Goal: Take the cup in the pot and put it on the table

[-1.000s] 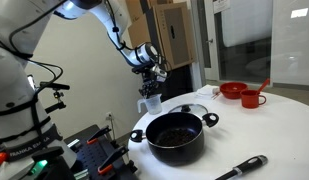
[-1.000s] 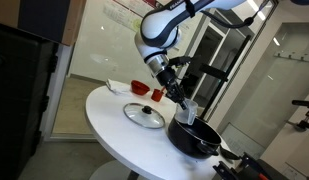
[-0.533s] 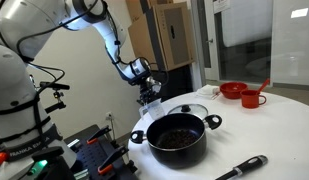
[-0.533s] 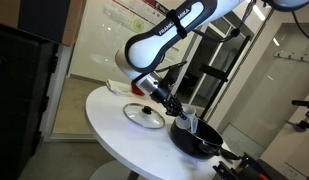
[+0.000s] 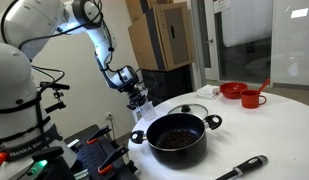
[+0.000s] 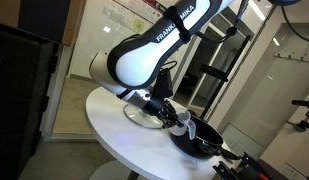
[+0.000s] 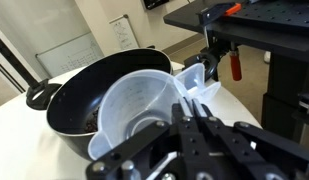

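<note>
The bare tabletop beside the black pot is below my gripper. My gripper should next lower the tilted cup toward it, turn the cup level and let it go there.
The pale see-through cup (image 7: 129, 100) fills the wrist view, tilted, with its rim pinched between my gripper's (image 7: 187, 105) shut fingers. The glossy black pot (image 7: 79, 95) with loop handles lies just behind it. In both exterior views my gripper (image 5: 140, 98) (image 6: 178, 120) is low at the white round table's edge (image 5: 256, 128), beside the pot (image 5: 177, 138) (image 6: 206, 140) and outside it. The cup (image 5: 145, 108) hangs below the fingers, near the tabletop; I cannot tell whether it touches.
A glass lid (image 5: 190, 108) (image 6: 144, 116) lies on the table by the pot. A red bowl (image 5: 232, 90) and red handled cup (image 5: 252, 98) stand at the far side. A black tool (image 5: 242, 168) lies at the front edge. Equipment racks (image 7: 259, 40) stand beyond the table.
The arm has swung down, carrying the cup lower at the table's edge beside the pot. The pot and lid have not moved.
</note>
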You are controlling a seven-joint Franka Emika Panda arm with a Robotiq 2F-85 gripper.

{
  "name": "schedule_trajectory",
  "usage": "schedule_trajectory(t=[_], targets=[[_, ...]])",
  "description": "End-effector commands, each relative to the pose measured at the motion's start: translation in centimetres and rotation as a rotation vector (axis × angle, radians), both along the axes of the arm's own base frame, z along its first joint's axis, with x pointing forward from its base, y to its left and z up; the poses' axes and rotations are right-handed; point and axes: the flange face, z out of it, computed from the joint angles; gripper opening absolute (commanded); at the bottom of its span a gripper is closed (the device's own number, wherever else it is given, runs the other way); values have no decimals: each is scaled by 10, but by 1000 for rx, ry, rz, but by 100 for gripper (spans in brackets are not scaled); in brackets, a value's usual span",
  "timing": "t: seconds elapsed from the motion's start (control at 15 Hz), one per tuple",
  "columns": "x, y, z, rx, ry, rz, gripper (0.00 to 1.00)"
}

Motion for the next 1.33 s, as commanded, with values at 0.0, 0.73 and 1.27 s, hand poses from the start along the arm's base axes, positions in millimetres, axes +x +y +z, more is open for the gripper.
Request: schedule_trajectory(t=[0.0, 0.73, 1.27], targets=[[-9, 1, -4, -6, 103, 103, 1], [2, -12, -50, 2, 252, 186, 1], [-1, -11, -77, 31, 260, 146, 1]])
